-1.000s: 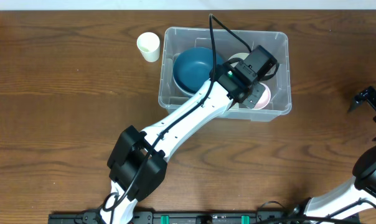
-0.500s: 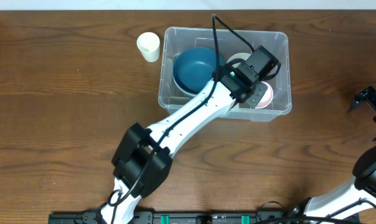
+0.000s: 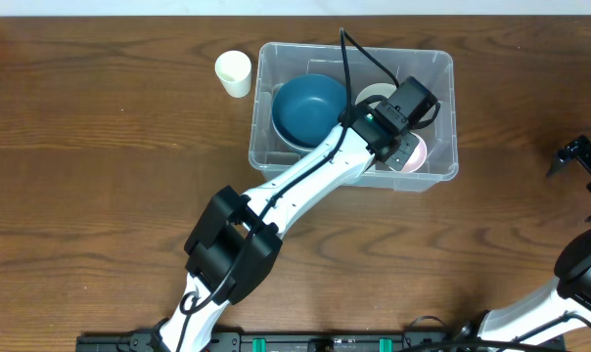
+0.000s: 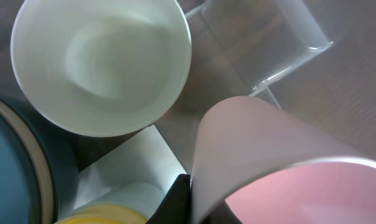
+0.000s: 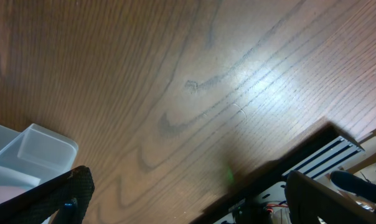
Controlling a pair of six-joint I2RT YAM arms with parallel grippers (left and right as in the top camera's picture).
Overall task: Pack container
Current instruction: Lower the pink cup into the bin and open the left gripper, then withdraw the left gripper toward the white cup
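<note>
My left gripper should next lower the pink cup point(image 3: 419, 150) a little into the container's near corner, beside the white bowl point(image 3: 376, 95), and then open.
The clear container point(image 3: 439, 61) stands at the back centre of the table. In it are a blue bowl point(image 3: 310, 103) and a white bowl point(image 3: 376, 95). My left gripper point(image 3: 405, 147) reaches into its right half and is shut on the rim of a pink cup point(image 3: 419, 150). In the left wrist view the pink cup point(image 4: 281, 162) is pinched at its wall by my left gripper point(image 4: 188, 200), beside the white bowl point(image 4: 101, 62), the blue bowl point(image 4: 7, 168) and a yellow-rimmed item point(image 4: 107, 214). My right gripper point(image 3: 579, 156) is open and empty at the far right.
A small white cup point(image 3: 233, 72) stands on the table just left of the container. In the right wrist view my right gripper point(image 5: 188, 199) hangs over bare wood, with a container corner point(image 5: 32, 149) at the left and the table's edge at the lower right.
My left arm's elbow and lower link have shifted a little to the right. The gripper with the pink cup has stayed at almost the same spot in the container. The right arm has not moved.
</note>
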